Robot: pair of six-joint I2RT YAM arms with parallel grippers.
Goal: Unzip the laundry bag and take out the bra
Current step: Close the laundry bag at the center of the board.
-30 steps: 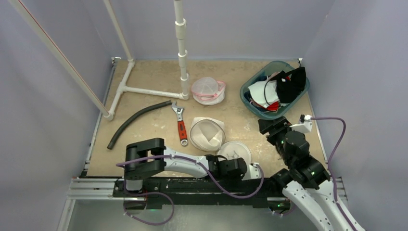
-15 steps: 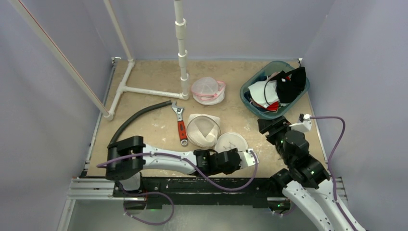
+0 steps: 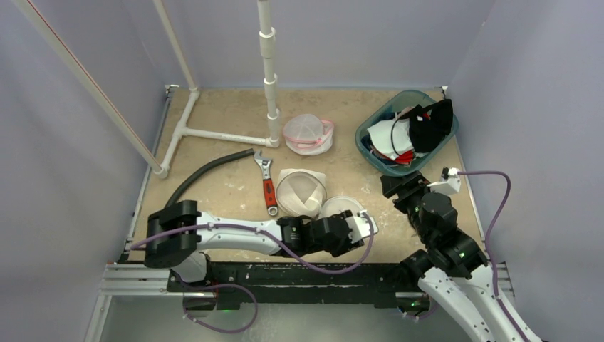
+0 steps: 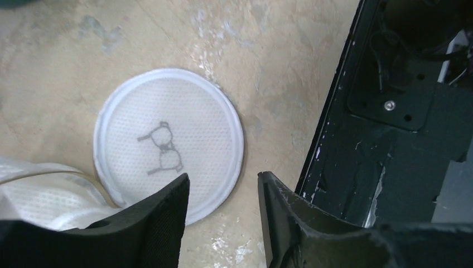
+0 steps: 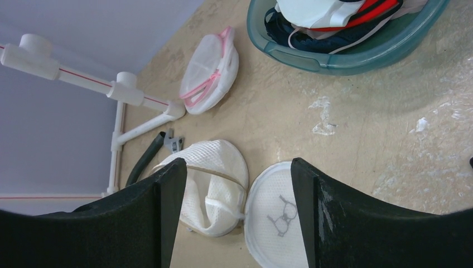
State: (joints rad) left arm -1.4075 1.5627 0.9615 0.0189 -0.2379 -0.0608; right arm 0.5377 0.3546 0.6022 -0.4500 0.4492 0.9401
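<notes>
To close on the lid's near rim [image 4: 225, 192], my left gripper should lower to the rim of the lid first.
The white mesh laundry bag [image 3: 299, 192] lies open at the table's middle, its round lid [image 3: 340, 206] with a bra drawing flipped out to the right. Only folded white mesh shows inside [image 5: 215, 178]; the bra is hidden. My left gripper [image 3: 365, 224] is low at the lid's near right edge. In the left wrist view it [image 4: 223, 190] is open, one finger over the lid's rim [image 4: 167, 139] and nothing between the fingers. My right gripper [image 3: 390, 187] hovers right of the bag, open and empty [image 5: 237, 163], facing the bag and lid [image 5: 276, 215].
A teal basin [image 3: 370, 135] of garments sits back right. A pink-trimmed mesh bag [image 3: 308, 134], a red-handled wrench [image 3: 268, 187], a black hose [image 3: 203, 178] and a white PVC pipe frame [image 3: 214, 134] lie left and behind. The black base rail [image 4: 390, 139] runs just beside the left gripper.
The bag and lid slid away from the near edge. The left arm stretched flatter along the front, its gripper shutting briefly and then opening beside the lid. The right arm stayed still.
</notes>
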